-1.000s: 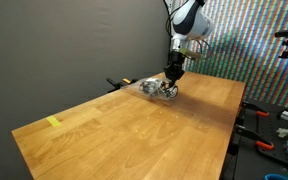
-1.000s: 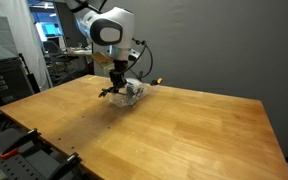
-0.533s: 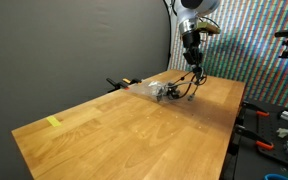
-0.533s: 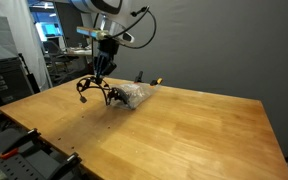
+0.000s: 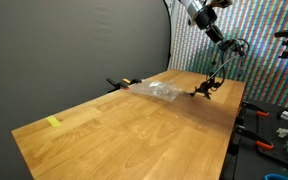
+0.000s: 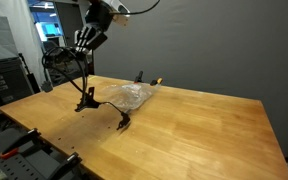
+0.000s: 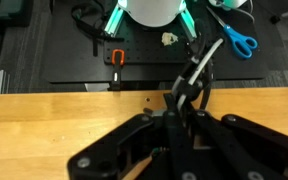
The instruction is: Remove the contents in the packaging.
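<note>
The cable already hangs outside the bag. My gripper will next move outward and down over the tabletop (image 5: 167, 104) beside the packaging and release the contents there.
The packaging, a crinkled clear plastic bag (image 5: 156, 90), lies flat on the wooden table (image 5: 114, 135); it also shows in an exterior view (image 6: 130, 96). The contents, a black wiry cable (image 5: 216, 70), are outside the bag and hang from my gripper (image 5: 216, 33). The cable's lower ends touch the table beside the bag (image 6: 84, 103). My gripper (image 6: 88, 40) is raised high above the table edge, away from the bag. In the wrist view my gripper (image 7: 184, 108) is shut on the black cable (image 7: 198, 68).
A yellow tape scrap (image 5: 52, 122) lies near one table corner. A black and yellow object (image 5: 118, 83) sits at the table's back edge. Beyond the table edge are blue scissors (image 7: 238, 40) and an orange-handled tool (image 7: 116, 57) on a dark bench.
My gripper rose from the bag and moved sideways toward the table edge. It drew the black cable out of the bag, which stayed on the table.
</note>
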Available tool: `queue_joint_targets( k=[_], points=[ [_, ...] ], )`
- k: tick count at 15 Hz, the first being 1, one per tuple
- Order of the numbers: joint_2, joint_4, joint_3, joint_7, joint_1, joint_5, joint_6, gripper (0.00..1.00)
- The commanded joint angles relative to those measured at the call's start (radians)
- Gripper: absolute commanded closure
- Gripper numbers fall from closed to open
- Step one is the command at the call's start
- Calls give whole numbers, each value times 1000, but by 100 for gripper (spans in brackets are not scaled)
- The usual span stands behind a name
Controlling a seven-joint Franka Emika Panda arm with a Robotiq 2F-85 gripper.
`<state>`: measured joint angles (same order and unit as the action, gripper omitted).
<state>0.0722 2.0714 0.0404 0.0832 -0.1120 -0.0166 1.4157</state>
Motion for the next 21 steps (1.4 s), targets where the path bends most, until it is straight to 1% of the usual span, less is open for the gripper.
queue_joint_targets(
  k=[1,5,7,8,10,11,14,16,17,18,21],
  points=[
    [-15,-95,-15,55,43,3,-142,98],
    [4,-172,-3,106,78,52,-227,98],
    [12,-208,7,126,98,116,-273,98],
    [10,-217,12,125,108,165,-266,98],
    [-8,-208,19,120,125,264,-204,98],
    [-12,-199,23,106,133,330,-164,98],
    [-24,-153,31,96,151,480,-28,98],
    [-37,-93,38,114,163,544,119,98],
    [-43,-60,40,131,167,562,199,98],
    [-54,-10,42,154,171,556,294,98],
    [-62,106,40,226,172,509,543,98]
  ],
)
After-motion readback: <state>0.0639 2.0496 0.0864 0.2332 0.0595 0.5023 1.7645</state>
